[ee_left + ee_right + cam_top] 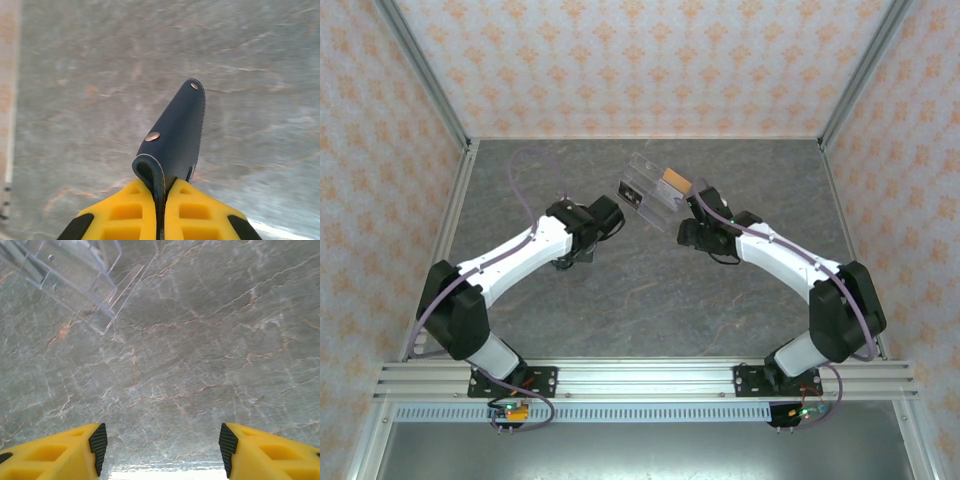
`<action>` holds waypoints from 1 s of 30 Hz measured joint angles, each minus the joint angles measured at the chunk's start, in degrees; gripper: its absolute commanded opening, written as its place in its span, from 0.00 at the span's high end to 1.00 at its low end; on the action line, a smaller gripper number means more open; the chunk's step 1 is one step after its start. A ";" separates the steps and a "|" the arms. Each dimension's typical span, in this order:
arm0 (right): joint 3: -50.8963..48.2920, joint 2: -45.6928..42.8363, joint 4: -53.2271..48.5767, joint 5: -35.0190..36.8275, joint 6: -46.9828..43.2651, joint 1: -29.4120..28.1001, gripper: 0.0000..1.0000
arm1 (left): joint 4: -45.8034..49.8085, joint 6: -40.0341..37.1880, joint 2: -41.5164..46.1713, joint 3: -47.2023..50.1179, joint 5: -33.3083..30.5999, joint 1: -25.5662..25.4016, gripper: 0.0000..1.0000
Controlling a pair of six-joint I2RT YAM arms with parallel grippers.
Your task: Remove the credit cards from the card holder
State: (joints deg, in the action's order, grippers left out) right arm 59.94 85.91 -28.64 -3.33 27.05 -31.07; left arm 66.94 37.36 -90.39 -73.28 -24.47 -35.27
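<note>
The navy-blue card holder in my left gripper still hangs above the table, so I next need to lower it onto the bare grey tabletop and release it.
My left gripper is shut on the navy-blue card holder, pinching its open side, opposite the fold. The holder sticks out past the yellow fingers above the grey table, with two metal snaps on its outer face. In the top view the left gripper hangs over the table's middle left. An orange-tan credit card lies in a clear acrylic box. My right gripper is open with bare table between its pads, just to the near right of that box. In the top view the right gripper is low over the table.
The clear acrylic box sits at the upper left of the right wrist view, close ahead of the open fingers. Patterned walls and metal frame posts bound the grey marbled table on three sides.
</note>
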 measured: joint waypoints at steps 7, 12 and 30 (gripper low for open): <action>-0.17 -0.04 0.02 3.34 1.07 0.00 0.36 | 0.98 0.72 -6.49 -0.09 -1.86 -0.02 0.93; -0.50 -0.04 0.00 4.09 1.64 0.00 0.36 | -1.07 1.09 -10.16 -0.66 -0.48 -1.31 0.76; -0.48 2.38 0.42 0.94 2.97 0.00 0.28 | -21.38 -7.89 -4.63 3.19 31.19 13.62 0.18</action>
State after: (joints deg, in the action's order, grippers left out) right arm 59.46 88.29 -28.23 -2.39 30.02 -31.07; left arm 45.56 29.47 -95.02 -70.08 6.72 -21.65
